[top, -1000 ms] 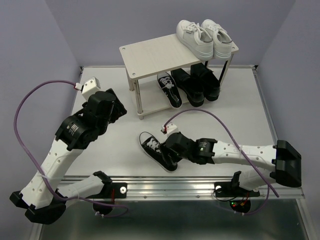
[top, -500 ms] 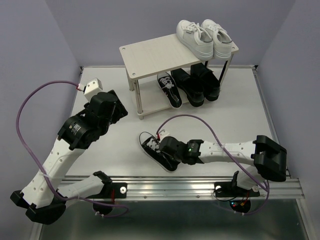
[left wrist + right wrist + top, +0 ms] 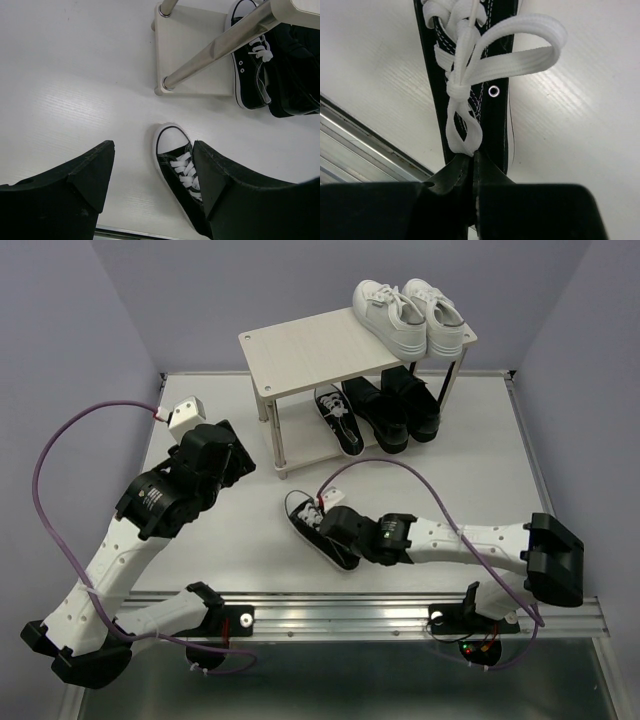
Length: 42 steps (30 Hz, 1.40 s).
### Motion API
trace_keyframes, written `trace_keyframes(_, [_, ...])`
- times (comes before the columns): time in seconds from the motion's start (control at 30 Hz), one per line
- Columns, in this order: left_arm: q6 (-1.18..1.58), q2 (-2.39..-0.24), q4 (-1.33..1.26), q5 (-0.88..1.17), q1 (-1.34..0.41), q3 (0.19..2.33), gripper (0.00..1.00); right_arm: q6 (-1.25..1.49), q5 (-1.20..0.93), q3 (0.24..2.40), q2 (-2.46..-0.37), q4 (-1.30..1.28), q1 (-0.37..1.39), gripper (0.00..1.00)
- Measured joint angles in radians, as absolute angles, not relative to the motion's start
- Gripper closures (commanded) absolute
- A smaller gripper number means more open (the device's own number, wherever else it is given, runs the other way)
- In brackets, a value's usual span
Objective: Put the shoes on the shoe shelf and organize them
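Note:
The lower board is bare between leg and matching sneaker (image 3: 338, 418), so my right gripper will move outward, turn the held sneaker straight into the gap and release it.
One small black canvas sneaker (image 3: 308, 523) (image 3: 176, 167) (image 3: 496, 65) lies on the table in front of the shoe shelf (image 3: 310, 352). My right gripper (image 3: 333, 527) (image 3: 472, 156) is shut on its rim at the top of the lacing, with a white lace loop (image 3: 462, 135) at the fingertips. The matching sneaker (image 3: 338, 418) (image 3: 248, 65) and two black loafers (image 3: 395, 408) stand on the lower tier. Two white sneakers (image 3: 412, 315) sit on the right of the top board. My left gripper (image 3: 236, 454) (image 3: 152, 146) hangs open and empty above the table, left of the shelf.
A silver shelf leg (image 3: 215, 50) and the corner of the lower board (image 3: 192, 57) lie just ahead of my left gripper. A metal rail (image 3: 330, 612) runs along the table's near edge, close behind the held sneaker. Purple cables loop from both arms.
My right gripper has closed on the black canvas sneaker. The sneaker has shifted slightly away from the rail and turned. The left arm has barely moved.

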<state>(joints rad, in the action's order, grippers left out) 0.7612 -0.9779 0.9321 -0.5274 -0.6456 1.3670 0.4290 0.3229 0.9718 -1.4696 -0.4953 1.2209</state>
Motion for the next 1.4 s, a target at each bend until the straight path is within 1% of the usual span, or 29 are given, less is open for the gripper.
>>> trace_keyframes(0.17, [0.757,-0.978,0.933,-0.528,-0.646,1.367,0.24,0.438,0.409,1.019,-1.422,-0.525,1.179,0.99])
trace_keyframes(0.43, [0.751,-0.977,0.935,-0.532,-0.646,1.367,0.24,0.441,0.448,1.085,-1.367,-0.553,1.042,0.99])
trace_keyframes(0.57, [0.749,-0.976,0.935,-0.532,-0.646,1.367,0.24,0.441,0.461,1.116,-1.378,-0.573,1.019,0.99])
trace_keyframes(0.9, [0.748,-0.971,0.932,-0.530,-0.646,1.361,0.24,0.448,0.472,1.286,-1.567,-0.568,0.991,0.99])
trace_keyframes(1.4, [0.750,-0.928,0.950,-0.533,-0.646,1.352,0.24,0.445,0.477,1.543,-1.821,-0.516,0.893,0.99])
